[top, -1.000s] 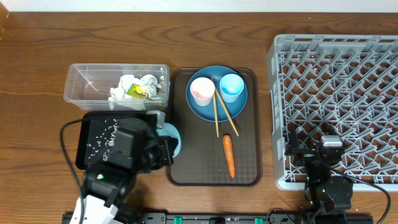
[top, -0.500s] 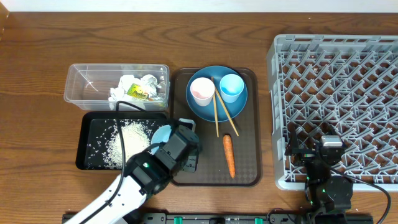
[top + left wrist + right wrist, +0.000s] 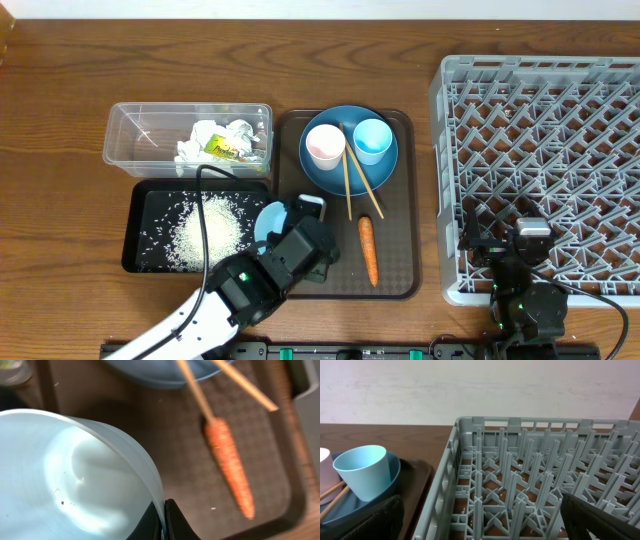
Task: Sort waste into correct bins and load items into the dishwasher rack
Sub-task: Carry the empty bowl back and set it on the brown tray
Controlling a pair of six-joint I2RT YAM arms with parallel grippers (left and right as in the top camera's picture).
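Note:
Next I will move my left gripper down to the right in the overhead view, onto the bare tray beside the carrot (image 3: 368,248), and release the bowl (image 3: 268,218), since only stray grains remain.
My left gripper (image 3: 163,521) is shut on the rim of the light blue bowl (image 3: 65,475), which is tilted and hangs over the left edge of the brown tray (image 3: 395,270). In the overhead view that gripper (image 3: 287,228) and bowl (image 3: 268,218) are beside the black bin (image 3: 140,255), which holds a heap of rice (image 3: 205,232). The carrot (image 3: 368,248) lies on the tray. The blue plate (image 3: 350,172) carries a pinkish cup (image 3: 324,147), a light blue cup (image 3: 371,140) and two chopsticks (image 3: 356,185). Paper wads (image 3: 222,140) sit in the clear tub (image 3: 135,140). My right gripper (image 3: 480,505) stands open over the near edge of the grey rack (image 3: 545,150).
The tray holds the plate at its far end and the carrot (image 3: 227,462) near its right side. The rack (image 3: 520,470) fills the right of the table. Bare wood lies behind the tub and between the tray and the rack.
My left arm has swung right with the bowl, from above the black bin to the tray's left edge. A heap of rice now shows in the bin. The right arm is still.

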